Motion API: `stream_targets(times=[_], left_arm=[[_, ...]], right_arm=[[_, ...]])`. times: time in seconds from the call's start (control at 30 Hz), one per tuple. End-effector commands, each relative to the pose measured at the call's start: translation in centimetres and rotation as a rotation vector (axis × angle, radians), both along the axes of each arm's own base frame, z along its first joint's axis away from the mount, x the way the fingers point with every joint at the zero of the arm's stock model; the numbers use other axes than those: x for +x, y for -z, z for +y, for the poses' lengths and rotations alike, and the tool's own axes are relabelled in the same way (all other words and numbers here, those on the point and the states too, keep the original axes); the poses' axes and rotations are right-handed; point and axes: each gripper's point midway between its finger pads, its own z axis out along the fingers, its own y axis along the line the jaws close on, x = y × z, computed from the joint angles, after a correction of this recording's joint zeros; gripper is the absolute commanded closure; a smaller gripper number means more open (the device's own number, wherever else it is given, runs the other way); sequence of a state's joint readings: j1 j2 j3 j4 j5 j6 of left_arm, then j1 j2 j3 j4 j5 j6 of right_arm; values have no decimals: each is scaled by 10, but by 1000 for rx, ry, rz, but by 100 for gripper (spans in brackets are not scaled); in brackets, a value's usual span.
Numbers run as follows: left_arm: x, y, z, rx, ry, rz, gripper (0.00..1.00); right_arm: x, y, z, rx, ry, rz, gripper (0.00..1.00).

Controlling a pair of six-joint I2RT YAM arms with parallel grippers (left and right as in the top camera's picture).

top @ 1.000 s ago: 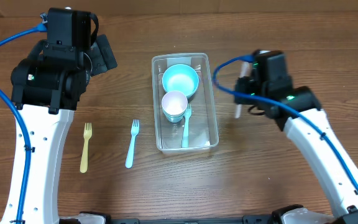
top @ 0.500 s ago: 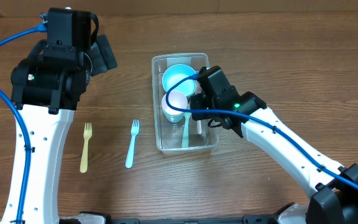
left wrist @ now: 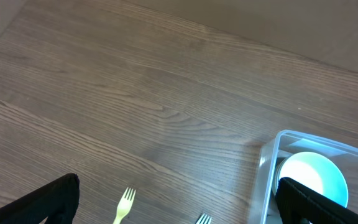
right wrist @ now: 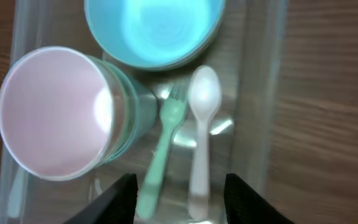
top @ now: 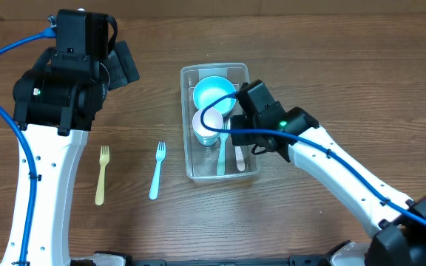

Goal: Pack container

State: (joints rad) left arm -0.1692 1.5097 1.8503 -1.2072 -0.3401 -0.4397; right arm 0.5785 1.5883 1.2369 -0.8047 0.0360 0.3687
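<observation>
The fork is still unpacked on the table, so I should lower my left gripper toward the container, onto the blue fork's handle (top: 156,178).
The clear container (top: 191,171) sits at the table's middle. It holds a teal bowl (top: 214,94), a pink-lined cup (top: 207,123), a green fork (top: 221,157) and a white spoon (top: 239,157). My right gripper (top: 244,127) hovers over its right side, open and empty; in the right wrist view the white spoon (right wrist: 200,137) and green fork (right wrist: 163,149) lie loose between my fingers (right wrist: 179,199), beside the cup (right wrist: 58,112) and bowl (right wrist: 154,31). My left gripper (left wrist: 179,211) is open, high at the far left.
A yellow fork (top: 103,176) and a blue fork (top: 157,171) lie on the wood table left of the container. The yellow fork (left wrist: 122,206) also shows in the left wrist view, with the container's corner (left wrist: 267,162).
My right arm swung from the right over the container. The white spoon it carried now lies inside the container, released. The left arm has not moved.
</observation>
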Motion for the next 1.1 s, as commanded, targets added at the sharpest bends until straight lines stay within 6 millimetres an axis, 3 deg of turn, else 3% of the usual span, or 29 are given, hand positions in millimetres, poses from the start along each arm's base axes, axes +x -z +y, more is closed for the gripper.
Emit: stream_targets(times=[0.0, 0.03, 0.1, 0.17, 0.2, 0.27, 0.37, 1.07], left_arm=[[1, -2, 2, -10, -14, -9, 0], [1, -2, 2, -10, -14, -9, 0], [1, -2, 2, -10, -14, -9, 0], [1, -2, 2, -10, -14, -9, 0], [1, -2, 2, -10, -14, -9, 0], [1, -2, 2, -10, -14, -9, 0], [1, -2, 2, -10, -14, -9, 0], [1, -2, 2, -10, -14, -9, 0]], right_arm=[[29, -97, -62, -25, 194, -232, 43], [29, -114, -92, -42, 269, -256, 37], [24, -135, -146, -47, 408, -289, 14], [14, -146, -196, -66, 537, -296, 0], [7, -147, -222, -80, 609, -289, 0], [1, -144, -239, -96, 660, -266, 0], [0, -141, -247, -103, 684, -253, 0], [0, -141, -247, -103, 684, -254, 0]])
